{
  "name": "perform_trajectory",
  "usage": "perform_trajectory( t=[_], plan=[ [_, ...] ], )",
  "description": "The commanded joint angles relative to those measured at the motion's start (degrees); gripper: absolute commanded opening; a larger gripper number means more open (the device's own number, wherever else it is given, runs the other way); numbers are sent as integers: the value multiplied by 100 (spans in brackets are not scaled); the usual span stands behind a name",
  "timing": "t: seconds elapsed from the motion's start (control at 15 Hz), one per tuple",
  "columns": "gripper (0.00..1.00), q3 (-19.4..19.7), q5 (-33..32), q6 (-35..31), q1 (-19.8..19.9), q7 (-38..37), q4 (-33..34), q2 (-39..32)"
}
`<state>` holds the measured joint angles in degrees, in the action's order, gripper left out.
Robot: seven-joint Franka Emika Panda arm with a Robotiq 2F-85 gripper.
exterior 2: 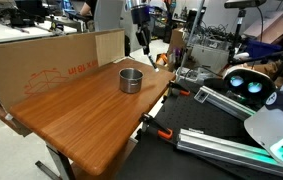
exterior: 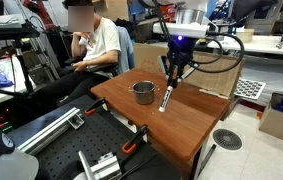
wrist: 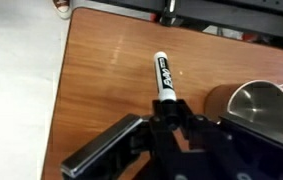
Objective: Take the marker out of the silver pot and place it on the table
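Note:
My gripper moves down, away from the silver pot [exterior: 143, 93], next and releases the marker on the bare wood, since that clear spot is below it.
The silver pot [exterior: 143, 93] stands upright on the wooden table [exterior: 196, 115]; it also shows in an exterior view [exterior 2: 130, 80] and at the right edge of the wrist view [wrist: 256, 108]. My gripper [exterior: 171, 72] is beside the pot, above the table, shut on one end of a white marker with a black label [exterior: 166, 97]. The marker hangs down from the jaws outside the pot, its lower tip close to the tabletop. In the wrist view the marker [wrist: 162, 78] sticks out from between my fingers [wrist: 166, 112] over bare wood.
A cardboard box wall [exterior 2: 51, 62] runs along one table edge. A person [exterior: 96, 45] sits behind the table. Clamps and metal rails [exterior: 101, 160] lie on a black bench beside the table. The table edge is near the marker in the wrist view [wrist: 66, 60].

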<state>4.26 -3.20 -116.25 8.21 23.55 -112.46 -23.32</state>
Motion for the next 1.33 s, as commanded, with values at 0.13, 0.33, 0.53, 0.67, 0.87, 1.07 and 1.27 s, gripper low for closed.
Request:
perform_trajectory(
  t=[0.13, 0.33, 0.53, 0.67, 0.87, 1.07, 1.27],
  plan=[
    [5, -15, -111, 209, 94, -256, 872, -882],
    [5, -10, -142, 315, 85, -443, 1324, -1254],
    [5, 9, -220, 399, 42, -657, 1774, -1596],
    [5, 15, -234, 467, 45, -752, 2047, -1811],
    [5, 41, -303, 544, 13, -853, 2418, -2128],
    [5, 93, -475, 739, -82, -1112, 2803, -2462],
    [5, 70, -550, 966, -107, -1221, 3129, -2740]
  ],
)
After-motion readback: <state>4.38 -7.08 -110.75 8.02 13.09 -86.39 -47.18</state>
